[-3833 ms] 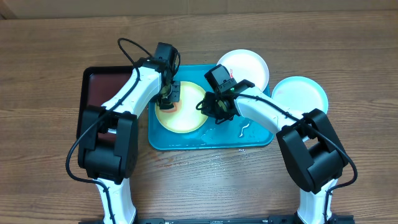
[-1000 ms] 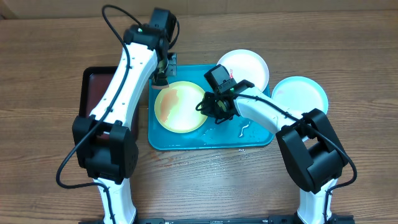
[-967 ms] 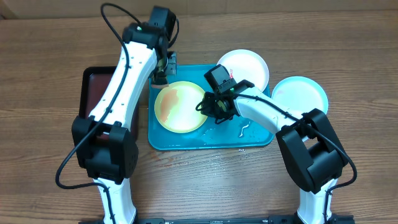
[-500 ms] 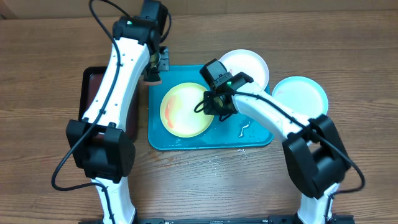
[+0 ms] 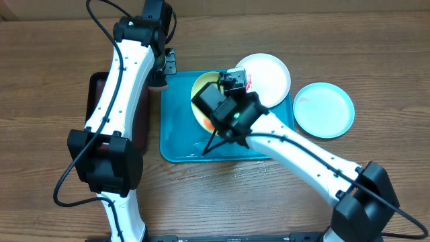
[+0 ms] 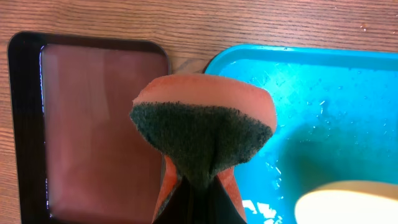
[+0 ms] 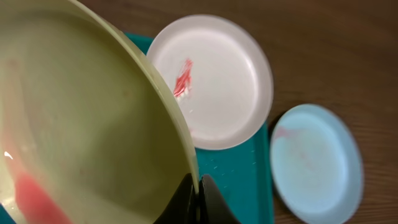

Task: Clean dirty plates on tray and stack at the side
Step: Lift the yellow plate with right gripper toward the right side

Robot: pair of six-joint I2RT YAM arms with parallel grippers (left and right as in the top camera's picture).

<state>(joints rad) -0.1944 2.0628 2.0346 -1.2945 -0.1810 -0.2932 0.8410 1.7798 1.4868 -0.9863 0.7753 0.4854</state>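
My right gripper moves over the light blue plate (image 5: 324, 109) (image 7: 317, 162) next and down to release. That plate lies uncovered below it and to its right in the overhead view.
My right gripper (image 5: 232, 78) (image 7: 199, 186) is shut on the rim of the yellow-green plate (image 5: 203, 91) (image 7: 81, 124) and holds it tilted above the turquoise tray (image 5: 176, 134) (image 7: 239, 177); a red smear shows on the plate's low part. The white plate (image 5: 267, 74) (image 7: 217, 81), with a red smear, rests on the tray's far right corner. The light blue plate (image 5: 324, 109) (image 7: 317, 162) lies on the table to the right of the tray. My left gripper (image 5: 161, 70) (image 6: 198, 186) is shut on an orange sponge with a dark scrub face (image 6: 202, 134), over the tray's far left edge.
A black tray with a dark red inside (image 5: 101, 94) (image 6: 93, 124) lies left of the turquoise tray. Water drops sit on the turquoise tray's floor (image 6: 323, 106). A black cable hangs from my right arm over the tray's front (image 5: 211, 141). Wooden table all round.
My right gripper has lifted the yellow-green plate off the tray floor and tilted it up. My left gripper has drawn back with the sponge to the tray's far left edge.
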